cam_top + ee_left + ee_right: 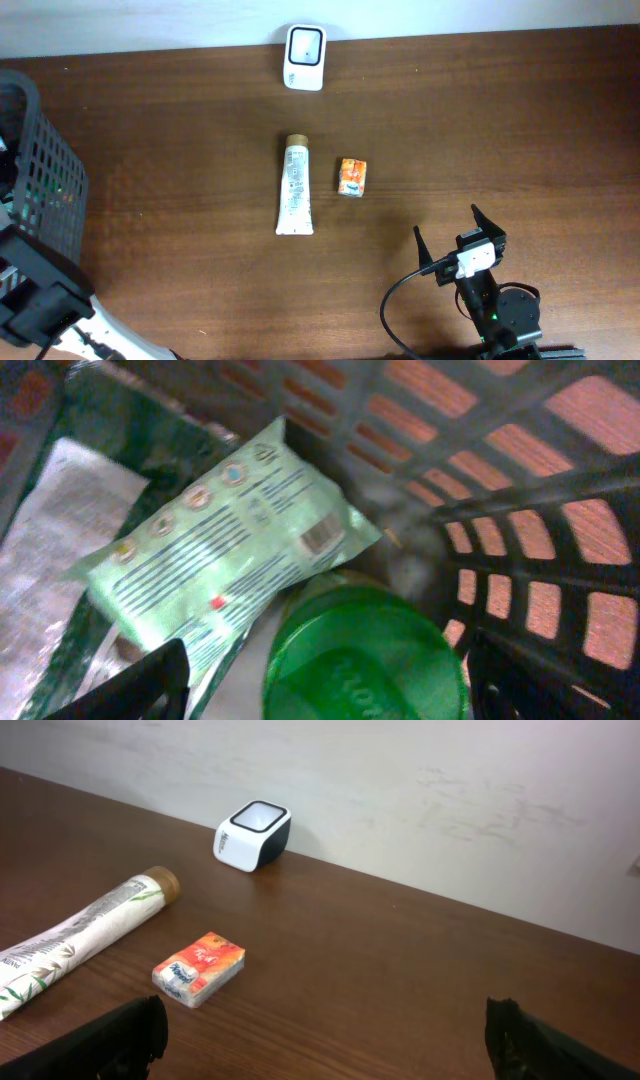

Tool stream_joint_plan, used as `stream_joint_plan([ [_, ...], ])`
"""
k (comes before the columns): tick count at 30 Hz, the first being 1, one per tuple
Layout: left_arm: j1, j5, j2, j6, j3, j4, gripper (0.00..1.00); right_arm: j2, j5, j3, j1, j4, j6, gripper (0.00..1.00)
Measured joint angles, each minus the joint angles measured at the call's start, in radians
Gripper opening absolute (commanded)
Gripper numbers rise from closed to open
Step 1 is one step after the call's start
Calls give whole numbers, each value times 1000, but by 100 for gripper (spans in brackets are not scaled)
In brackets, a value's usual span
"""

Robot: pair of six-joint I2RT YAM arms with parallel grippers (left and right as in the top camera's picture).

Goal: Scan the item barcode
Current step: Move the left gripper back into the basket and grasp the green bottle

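The round green lid (365, 660) is still below the open fingers of my left gripper, so the gripper should move farther down around the lid and close on its sides.
The left wrist view looks down into the black mesh basket (560, 510). A light green packet (225, 550) lies there with a small barcode (320, 538) near its right corner. Below it is a round green lid (365, 660). My left gripper (335, 685) hangs open over that lid, one finger on each side, gripping nothing. The white barcode scanner (304, 44) stands at the table's far edge. My right gripper (448, 225) is open and empty near the front right, facing the scanner (252, 835).
A long white tube (294, 186) and a small orange tissue pack (351, 176) lie mid-table. The basket (40, 160) stands at the left edge. Silver and dark green wrappers (60, 540) fill the basket floor.
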Motion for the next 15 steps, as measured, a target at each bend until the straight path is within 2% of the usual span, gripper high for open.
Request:
stream_joint_plan([
  [2, 1, 33, 5, 38, 0, 8, 86, 0, 0, 0, 0, 0, 0, 98],
  [5, 3, 53, 7, 66, 0, 9, 87, 0, 0, 0, 0, 0, 1, 98],
  [15, 3, 77, 16, 89, 0, 5, 84, 0, 0, 0, 0, 0, 0, 98],
])
